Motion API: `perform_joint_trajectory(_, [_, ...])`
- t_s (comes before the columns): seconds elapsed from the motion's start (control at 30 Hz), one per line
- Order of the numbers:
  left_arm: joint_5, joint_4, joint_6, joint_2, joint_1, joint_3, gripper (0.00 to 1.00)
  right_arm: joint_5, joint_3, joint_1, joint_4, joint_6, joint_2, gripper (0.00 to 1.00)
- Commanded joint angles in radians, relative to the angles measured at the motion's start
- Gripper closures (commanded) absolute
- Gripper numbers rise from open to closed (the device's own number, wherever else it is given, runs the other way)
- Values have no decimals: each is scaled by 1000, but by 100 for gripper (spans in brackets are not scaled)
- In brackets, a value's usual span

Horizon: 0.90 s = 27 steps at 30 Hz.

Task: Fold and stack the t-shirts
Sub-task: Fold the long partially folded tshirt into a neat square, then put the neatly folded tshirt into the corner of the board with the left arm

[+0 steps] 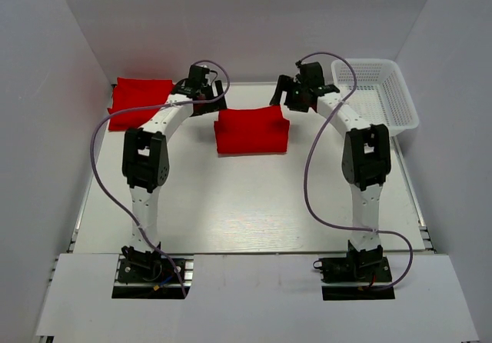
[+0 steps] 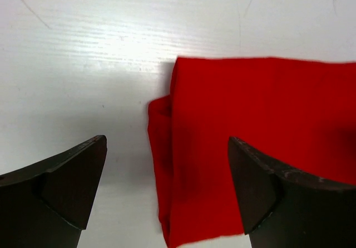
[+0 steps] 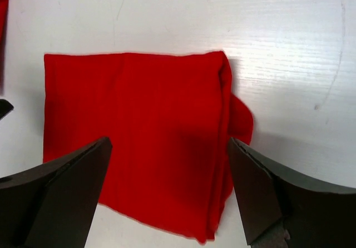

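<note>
My left gripper moves back and down onto the shirt's side edge facing the stack next, then closes, since that edge runs between my open fingers.
A folded red t-shirt [image 1: 251, 130] lies flat in the middle of the table's far half. It also shows in the left wrist view [image 2: 250, 148] and the right wrist view [image 3: 144, 137]. More folded red shirts [image 1: 138, 101] lie stacked at the far left. My left gripper [image 1: 206, 89] is open and empty above the folded shirt's left far corner [image 2: 167, 181]. My right gripper [image 1: 296, 91] is open and empty above the shirt's right far part [image 3: 169, 189]. Neither gripper touches cloth.
A white mesh basket [image 1: 384, 95] stands at the far right, by the right arm's wrist. White walls close in the table on the left, back and right. Purple cables loop from both arms.
</note>
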Motion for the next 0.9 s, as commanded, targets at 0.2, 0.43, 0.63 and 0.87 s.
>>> perform_joint_trajectory(0.2, [133,14,109,-161,-13,-167,0,43,-344,4,41,-76,-315,10])
perform_joint_trajectory(0.43, [144,60,76,-148,-13,-226,0,65,-556,3,36,-88,-529,10])
perform_joint_trajectory(0.63, [100,70,55,-65,-13,-226,0,79,-642,1,30,-84,-673,10])
perform_joint_trajectory(0.87, [46,47,55,30,-22,-186,0,96,-693,0,26,-84,-737,10])
